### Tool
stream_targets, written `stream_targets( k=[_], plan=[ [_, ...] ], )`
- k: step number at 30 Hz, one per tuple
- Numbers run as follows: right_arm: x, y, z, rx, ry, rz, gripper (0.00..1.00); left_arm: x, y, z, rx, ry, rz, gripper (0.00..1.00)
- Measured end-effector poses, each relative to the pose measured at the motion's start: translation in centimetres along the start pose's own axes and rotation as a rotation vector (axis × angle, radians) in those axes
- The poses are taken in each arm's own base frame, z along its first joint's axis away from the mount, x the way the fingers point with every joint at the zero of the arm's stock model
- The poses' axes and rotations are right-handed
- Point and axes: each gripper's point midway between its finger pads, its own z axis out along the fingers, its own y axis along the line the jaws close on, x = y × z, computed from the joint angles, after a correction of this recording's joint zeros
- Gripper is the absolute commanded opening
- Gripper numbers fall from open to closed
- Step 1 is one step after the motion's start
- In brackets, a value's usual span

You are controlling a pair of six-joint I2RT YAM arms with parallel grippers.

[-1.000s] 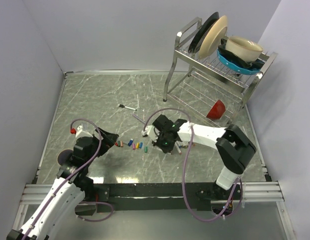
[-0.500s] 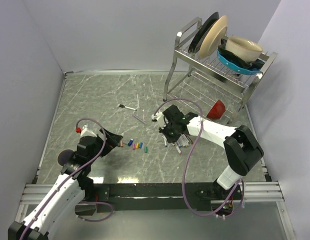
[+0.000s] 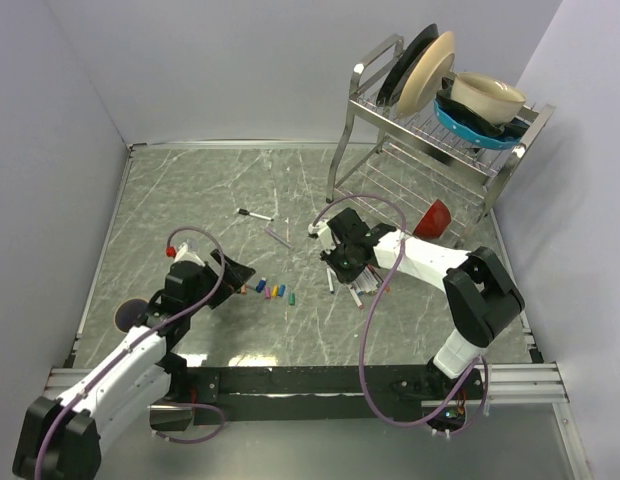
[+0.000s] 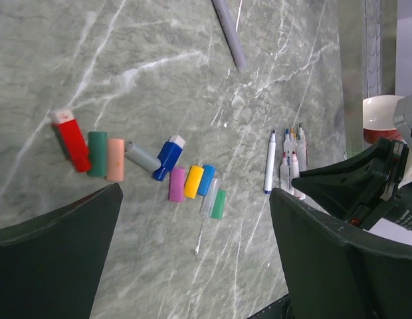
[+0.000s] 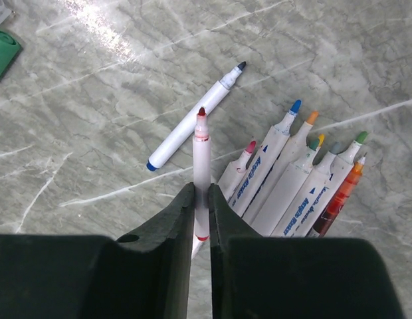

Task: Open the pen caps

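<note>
The grey pen lies outward of my left gripper and below it, clear of the caps, so the gripper needs to reach outward and lower onto the pen's near half.
A row of loose pen caps [image 4: 177, 184] in red, green, pink, blue and yellow lies on the marble table [image 3: 210, 190], also in the top view as pen caps [image 3: 270, 291]. My left gripper [image 4: 196, 199] hovers just above them, open and holding nothing; from above, the left gripper [image 3: 240, 273] sits at the row's left end. My right gripper [image 5: 201, 189] is shut on a thin white red-tipped pen [image 5: 201, 149], uncapped, pointing forward. Right beside it lies a pile of uncapped pens [image 5: 292, 173]. In the top view the right gripper [image 3: 342, 262] is over that pile.
A blue-ended uncapped pen [image 5: 193, 133] lies left of the pile, and a green cap [image 5: 1, 53] farther left. A grey pen [image 3: 280, 236] and a black-capped pen [image 3: 255, 215] lie farther back. A dish rack [image 3: 430, 130] and a red bowl [image 3: 433, 218] stand at the back right.
My right gripper has moved slightly right and back over the pen pile, carrying the red-tipped pen. My left gripper has advanced right toward the caps.
</note>
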Motion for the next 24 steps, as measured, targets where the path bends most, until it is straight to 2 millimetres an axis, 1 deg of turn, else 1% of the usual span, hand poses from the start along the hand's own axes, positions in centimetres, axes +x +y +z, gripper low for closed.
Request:
stream_targets(
  k=[7,9,14,21,24],
  plan=[
    [0.0,-0.2,0.0,0.009,0.0,0.008,0.23,-0.2,-1.2,1.6,0.006,0.038,-0.002,0.97],
    [0.0,-0.3,0.0,0.013,0.0,0.011,0.24,-0.4,-1.6,2.0,0.001,0.048,-0.004,0.98],
    [0.1,-0.6,0.0,0.022,0.001,0.016,0.26,-0.9,-2.7,3.6,-0.012,0.078,-0.007,0.97],
    [0.1,-0.9,-0.1,0.026,-0.001,0.024,0.28,-1.6,-3.6,5.8,-0.051,0.106,-0.02,0.95],
    [-0.1,-0.9,-0.4,0.027,-0.01,0.024,0.3,-1.8,-4.0,7.0,-0.092,0.122,-0.034,0.92]
  ],
)
